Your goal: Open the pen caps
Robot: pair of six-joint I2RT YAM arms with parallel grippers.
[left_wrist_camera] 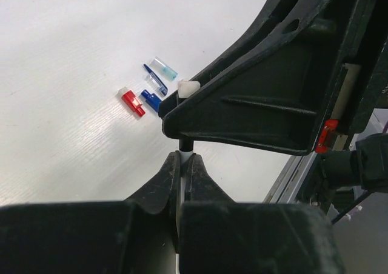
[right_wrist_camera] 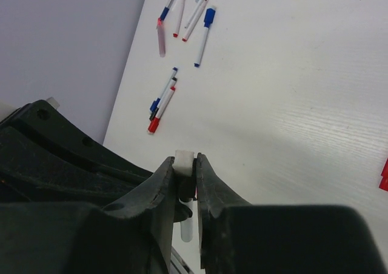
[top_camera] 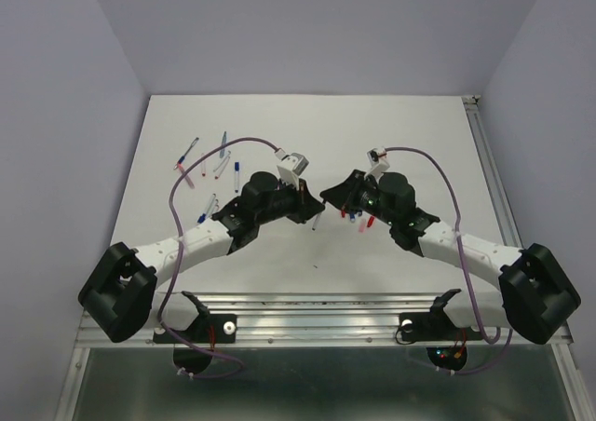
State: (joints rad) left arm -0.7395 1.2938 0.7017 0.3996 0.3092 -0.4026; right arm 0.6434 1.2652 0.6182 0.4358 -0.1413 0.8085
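The right gripper moves off the body of the pen, to the right in the top view, and down next to release beside the loose caps, since caps collect there.
My left gripper (left_wrist_camera: 183, 157) is shut on the whitish barrel of a pen (left_wrist_camera: 183, 171). My right gripper (right_wrist_camera: 185, 159) is shut on that pen's other end, a black sleeve with a white plug (right_wrist_camera: 183, 160); it looks like the pen cap. In the top view the two grippers (top_camera: 312, 205) (top_camera: 333, 197) meet tip to tip over the table's middle, and the pen (top_camera: 319, 220) slants down between them. Loose pen caps lie on the table by the right gripper: a red one (left_wrist_camera: 132, 102), a dark blue one (left_wrist_camera: 151, 100) and a light blue one (left_wrist_camera: 165, 68).
Several other pens lie at the table's back left (top_camera: 209, 165), in two clusters (right_wrist_camera: 162, 102) (right_wrist_camera: 188, 13). More red caps (right_wrist_camera: 384, 176) show at the right wrist view's edge. A metal rail (top_camera: 307, 302) runs along the near edge.
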